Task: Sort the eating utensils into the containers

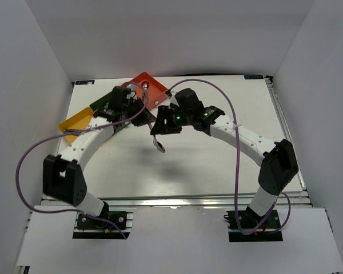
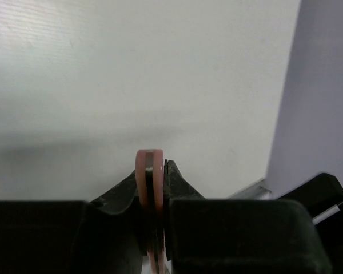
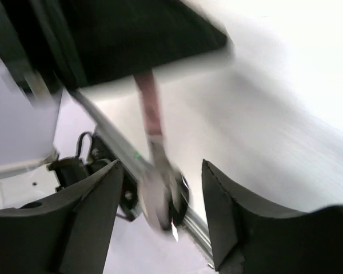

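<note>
Next, the left gripper carries the spoon (image 1: pixel 159 146) outward, lowers it by the silver piece in the red-orange tray (image 1: pixel 152 89) and releases it, since that tray lies outward and below.
My left gripper (image 2: pixel 159 166) is shut on the pink handle (image 2: pixel 142 171) of a spoon. In the top view the spoon (image 1: pixel 159 146) hangs bowl-down above the middle of the table, beside my left gripper (image 1: pixel 142 111). My right gripper (image 1: pixel 158 129) is open. In the blurred right wrist view the spoon (image 3: pixel 159 194) hangs between my open right gripper's (image 3: pixel 163 166) fingers, touching neither. The joined trays stand at the back left: yellow (image 1: pixel 74 123), dark green (image 1: pixel 98 104), red-orange (image 1: pixel 154 87). Something silver lies in the red-orange one.
White walls close in the table (image 1: pixel 217 165) on the left, back and right. An aluminium rail (image 1: pixel 177 200) runs along the near edge. Purple cables (image 1: pixel 235 148) loop off both arms. The left arm hides much of the green tray.
</note>
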Robot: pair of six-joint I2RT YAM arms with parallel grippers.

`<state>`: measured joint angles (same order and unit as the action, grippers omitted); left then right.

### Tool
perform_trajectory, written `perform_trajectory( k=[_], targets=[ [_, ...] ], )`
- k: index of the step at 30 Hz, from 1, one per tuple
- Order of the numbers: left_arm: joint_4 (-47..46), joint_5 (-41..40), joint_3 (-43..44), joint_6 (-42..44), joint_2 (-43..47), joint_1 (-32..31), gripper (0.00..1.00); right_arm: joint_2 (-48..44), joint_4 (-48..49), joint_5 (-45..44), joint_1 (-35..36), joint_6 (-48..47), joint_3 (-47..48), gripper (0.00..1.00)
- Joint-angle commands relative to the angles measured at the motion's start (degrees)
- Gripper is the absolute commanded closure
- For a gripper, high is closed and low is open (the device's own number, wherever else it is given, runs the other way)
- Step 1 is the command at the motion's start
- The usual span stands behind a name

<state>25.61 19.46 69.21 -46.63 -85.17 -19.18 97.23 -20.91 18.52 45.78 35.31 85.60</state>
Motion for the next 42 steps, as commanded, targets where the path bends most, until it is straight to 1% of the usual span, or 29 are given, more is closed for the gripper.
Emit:
perform_trajectory(
  k=[1,2,3,4,5,6,7,8,9,11,12,13,14,19,21,25,27,33,35,38,42],
  targets=[
    [11.72,-9.85,14.48,14.96,-8.38,0.99,1.0,-4.67,-2.82,-3.4,-4.98,3.53,-1.83,0.36],
    [16.01,-16.06,18.12,21.34,-11.31,1.25,1.0,-5.64,-4.65,-4.19,-6.3,4.15,-2.97,0.36],
    [17.27,-18.47,21.81,24.19,-14.21,1.86,1.0,-7.91,-5.37,-4.28,-9.01,4.41,-5.16,0.35],
    [18.33,-22.06,28.72,26.83,-17.02,2.13,1.0,-8.98,-6.16,-4.29,-10.26,4.24,-6.23,0.35],
    [19.73,-24.88,32.53,31.38,-22.71,2.3,1.0,-10.29,-7.73,-4.02,-11.32,3.72,-7.11,0.34],
    [20.62,-29.87,36.92,33.43,-25.72,2.48,1.0,-12.48,-8.79,-3.85,-12.81,2.76,-8.33,0.34],
    [21.32,-31.14,46.53,35.45,-28.8,2.57,1.0,-13.46,-10.19,-3.93,-13.26,0.57,-8.61,0.31],
    [21.5,-32.02,51.33,38.25,-34.57,2.57,1.0,-14.34,-13.69,-4.8,-13.52,-0.58,-8.78,0.3],
    [21.24,-33.08,55.99,38.8,-37.33,2.92,1.0,-15.74,-15.46,-5.25,-13.7,-1.81,-8.96,0.3],
    [18.27,-30.55,63.04,37.16,-41.12,4.06,1.0,-16.89,-18.45,-5.86,-13.96,-4.19,-9.92,0.29],
    [13.29,-29.23,63.33,36.1,-42.53,5.19,1.0,-17.94,-20.38,-5.95,-14.14,-4.63,-10.36,0.29],
    [10.81,-28.26,63.59,35.21,-43.06,5.47,1.0,-18.48,-21.1,-5.87,-14.23,-4.98,-11.41,0.28],
    [5.82,-28.17,63.42,34.95,-43.41,5.47,1.0,-18.83,-21.71,-5.52,-14.23,-5.34,-11.77,0.28],
    [-6.59,-27.73,64.38,35.37,-46.75,5.56,1.0,-21.03,-24.61,-4.99,-14.23,-6.57,-13.44,0.27],
    [-7.93,-27.99,66.04,36.08,-48.16,5.73,1.0,-21.29,-25.32,-4.81,-14.23,-6.83,-13.62,0.21],
    [-11.8,-25.88,65.35,33.54,-49.39,7.14,1.0,-21.29,-25.85,-4.9,-14.23,-7.1,-14.5,0.2],
    [-13.73,-25.44,65.26,33.8,-49.74,7.05,1.0,-20.51,-25.5,-4.55,-14.23,-6.84,-14.94,0.2],
    [-14.36,-23.86,65.18,37.22,-52.64,7.23,1.0,-16.99,-24.45,-3.5,-14.23,-6.13,-12.84,0.2],
    [-15.14,-23.77,63.95,39.07,-52.91,7.31,1.0,-15.85,-24.1,-3.41,-14.23,-5.96,-12.13,0.2],
    [-15.76,-24.21,62.89,41.62,-53.35,7.23,0.98,-15.14,-24.27,-3.32,-14.31,-5.87,-11.25,0.2],
    [-15.94,-23.77,62.36,43.29,-54.31,7.23,0.9,-14.18,-24.53,-3.06,-14.23,-5.52,-11.25,0.2]
  ],
)
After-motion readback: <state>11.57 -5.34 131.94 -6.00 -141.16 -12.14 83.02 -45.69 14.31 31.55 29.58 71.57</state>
